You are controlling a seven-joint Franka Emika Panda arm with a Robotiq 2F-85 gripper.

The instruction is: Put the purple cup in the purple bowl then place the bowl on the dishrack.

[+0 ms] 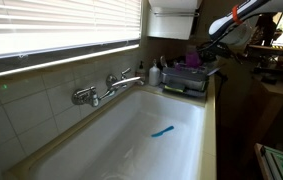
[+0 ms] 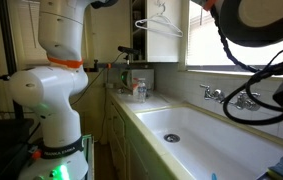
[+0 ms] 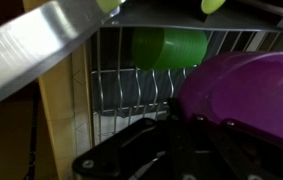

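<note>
I will move my gripper down toward the dishrack next and release the purple bowl onto the open wires (image 1: 186, 75) (image 3: 151, 88) beside the green cup, because the bowl still hangs above them.
In the wrist view the purple bowl (image 3: 243, 88) fills the right side, tilted, right against my dark gripper fingers (image 3: 181, 142), which look shut on its rim. Behind it are the wires of the dishrack (image 3: 121, 90). In an exterior view the gripper (image 1: 202, 52) holds the purple bowl (image 1: 192, 58) just above the dark dishrack (image 1: 186, 82) at the sink's far end. The purple cup does not show in any view. The rack is out of sight in the view that shows the robot's base.
A green cup (image 3: 166, 45) stands in the rack behind the bowl. A blue utensil (image 1: 162, 131) lies in the white sink (image 1: 121, 145). The faucet (image 1: 106, 88) is on the window side. Bottles (image 1: 156, 72) stand beside the rack. The robot's base (image 2: 56, 90) stands by the counter.
</note>
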